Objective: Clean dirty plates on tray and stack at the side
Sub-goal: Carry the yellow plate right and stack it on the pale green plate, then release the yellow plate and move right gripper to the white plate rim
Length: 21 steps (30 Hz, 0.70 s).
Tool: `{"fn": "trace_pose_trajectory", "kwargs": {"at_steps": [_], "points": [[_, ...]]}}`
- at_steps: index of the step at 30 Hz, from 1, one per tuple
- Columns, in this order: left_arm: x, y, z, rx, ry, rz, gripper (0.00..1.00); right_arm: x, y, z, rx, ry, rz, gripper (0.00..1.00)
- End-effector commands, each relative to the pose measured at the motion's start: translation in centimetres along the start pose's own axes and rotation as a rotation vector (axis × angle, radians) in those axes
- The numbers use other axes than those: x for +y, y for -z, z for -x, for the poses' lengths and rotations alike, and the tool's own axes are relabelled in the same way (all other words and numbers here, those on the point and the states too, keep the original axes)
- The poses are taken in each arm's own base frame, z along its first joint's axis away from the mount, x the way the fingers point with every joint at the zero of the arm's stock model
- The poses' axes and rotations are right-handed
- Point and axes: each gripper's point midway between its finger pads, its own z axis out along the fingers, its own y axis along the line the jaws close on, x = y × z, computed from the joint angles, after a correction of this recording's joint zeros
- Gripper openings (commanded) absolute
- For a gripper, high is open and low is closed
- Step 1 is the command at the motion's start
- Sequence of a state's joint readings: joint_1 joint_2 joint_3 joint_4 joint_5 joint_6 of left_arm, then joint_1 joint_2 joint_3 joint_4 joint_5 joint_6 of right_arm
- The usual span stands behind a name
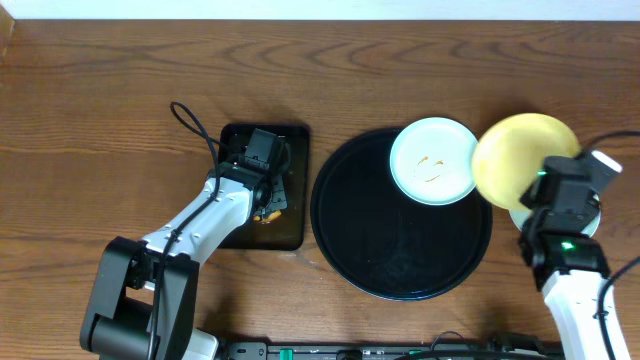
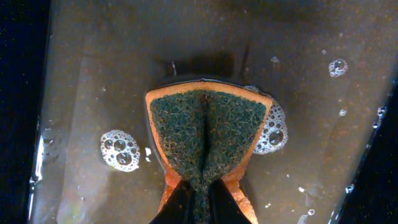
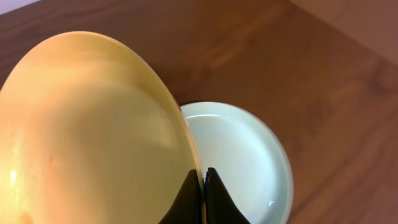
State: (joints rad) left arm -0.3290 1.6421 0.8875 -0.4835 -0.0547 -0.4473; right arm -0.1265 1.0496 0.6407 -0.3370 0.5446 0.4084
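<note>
My right gripper needs to lower and shift to the right in the overhead view to release the yellow plate's rim over the second blue-white plate, since the yellow plate [image 1: 520, 155] hangs off-center.
The round black tray [image 1: 360, 245] holds one pale blue-white plate [image 1: 433, 160] with thin orange smears at the plate's middle. My right gripper [image 3: 201, 177] is shut on the rim of the pale yellow plate [image 1: 520, 155] and holds it tilted above a second pale blue-white plate [image 3: 242, 155] that lies on the table right of the tray [image 1: 598, 222]. My left gripper [image 2: 200, 199] is shut on an orange sponge with a green scouring face [image 2: 208, 134], pressed down in the small rectangular black tray [image 1: 292, 230].
The rectangular tray [image 2: 93, 93] holds brownish soapy water with foam bubbles [image 2: 119, 150]. Cables run along the table's front edge. Bare wooden table [image 1: 100, 120] lies at the back and left.
</note>
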Motion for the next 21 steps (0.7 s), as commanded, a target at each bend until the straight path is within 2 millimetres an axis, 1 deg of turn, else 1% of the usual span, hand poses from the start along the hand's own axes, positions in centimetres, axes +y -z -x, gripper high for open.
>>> {"fn": "trace_pose_trajectory", "kwargs": {"at_steps": [1, 4, 8, 10, 11, 12, 13, 14, 16, 18, 20, 21], "points": [[0.4, -0.2, -0.1, 0.007, -0.002, 0.016, 0.07, -2.3, -1.5, 0.1, 0.047, -0.149, -0.044, 0.01], [0.4, -0.2, -0.1, 0.007, -0.002, 0.016, 0.07, -4.5, -3.0, -0.7, 0.097, -0.21, -0.101, 0.01], [0.4, -0.2, -0.1, 0.007, -0.002, 0.016, 0.08, -6.4, -4.4, -1.9, 0.157, -0.263, -0.14, 0.02], [0.4, -0.2, -0.1, 0.007, -0.002, 0.016, 0.07, -7.0, -4.8, -2.3, 0.177, -0.279, -0.152, 0.14], [0.4, -0.2, -0.1, 0.007, -0.002, 0.016, 0.08, -6.9, -5.0, -2.4, 0.183, -0.29, -0.142, 0.27], [0.4, -0.2, -0.1, 0.007, -0.002, 0.016, 0.07, -6.4, -5.1, -2.3, 0.186, -0.298, -0.112, 0.39], [0.4, -0.2, -0.1, 0.007, -0.002, 0.015, 0.07, -5.8, -5.1, -2.2, 0.19, -0.304, -0.077, 0.43], [0.4, -0.2, -0.1, 0.006, -0.002, 0.015, 0.08, -4.4, -5.2, -2.0, 0.195, -0.308, -0.002, 0.46], [0.4, -0.2, -0.1, 0.006, -0.001, 0.015, 0.08, -1.3, -4.9, -1.4, 0.203, -0.265, 0.172, 0.46], [0.4, -0.2, -0.1, 0.007, -0.002, 0.016, 0.08, 2.3, -3.9, -0.9, 0.209, -0.209, 0.37, 0.47], [0.4, -0.2, -0.1, 0.007, -0.001, 0.016, 0.07, 5.0, -2.6, -1.3, 0.235, -0.171, 0.509, 0.47], [0.4, -0.2, -0.1, 0.007, -0.001, 0.016, 0.07, 6.2, -1.9, -1.8, 0.259, -0.153, 0.564, 0.48]]}}
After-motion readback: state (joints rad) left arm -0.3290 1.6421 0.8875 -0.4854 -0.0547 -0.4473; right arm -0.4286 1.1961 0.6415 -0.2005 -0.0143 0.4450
